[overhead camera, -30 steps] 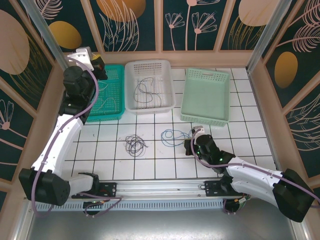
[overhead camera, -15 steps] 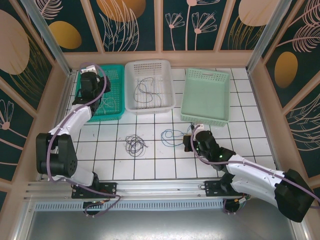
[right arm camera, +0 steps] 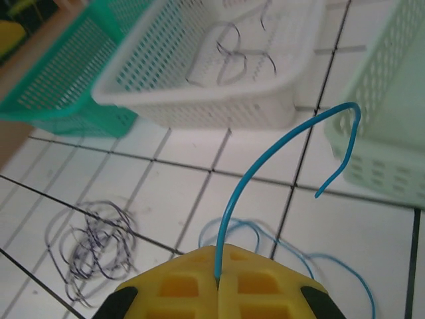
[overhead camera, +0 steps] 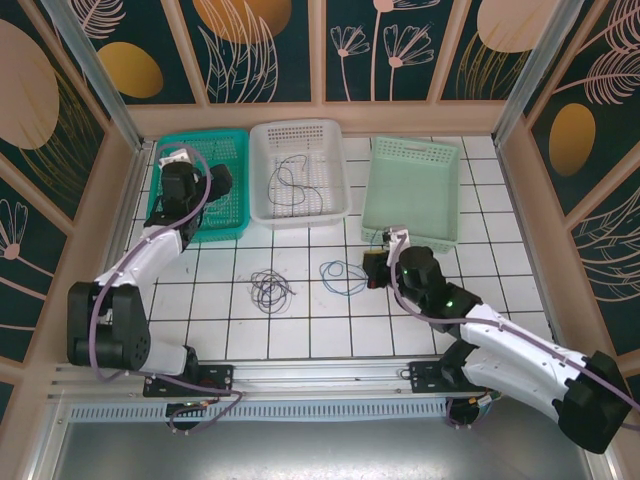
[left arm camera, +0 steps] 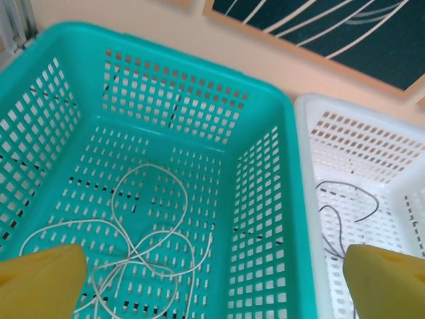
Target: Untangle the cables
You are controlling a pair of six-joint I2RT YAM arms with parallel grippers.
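The robot's right gripper needs to move outward over the bottom of the pale green basket and let go of the thin blue cable, because that empty basket lies just outward of the right gripper's fingers.
My left gripper (overhead camera: 212, 184) hangs open over the teal basket (left arm camera: 265, 100), its yellow fingertips (left arm camera: 41, 279) wide apart and holding nothing. A pale white cable (left arm camera: 143, 242) lies looped on that basket's floor. My right gripper (right arm camera: 218, 269) is shut on one end of the blue cable (right arm camera: 265, 166), which arcs up from the jaws. Another blue cable (overhead camera: 342, 272) lies in loops on the tiles beside the right gripper (overhead camera: 376, 268). A dark tangle of cable (overhead camera: 270, 290) rests on the tiles to the left. Another dark cable (overhead camera: 290, 185) lies in the white basket (overhead camera: 300, 128).
A pale green basket (overhead camera: 415, 238) stands at the back right, close behind my right gripper. The three baskets stand in a row along the far side. Wooden walls fence the tiled table (overhead camera: 500, 290) on the left, right and back.
My left gripper has come down over the teal basket and opened, and the pale cable now lies loose in it. My right gripper has shifted slightly away, still shut on the blue cable.
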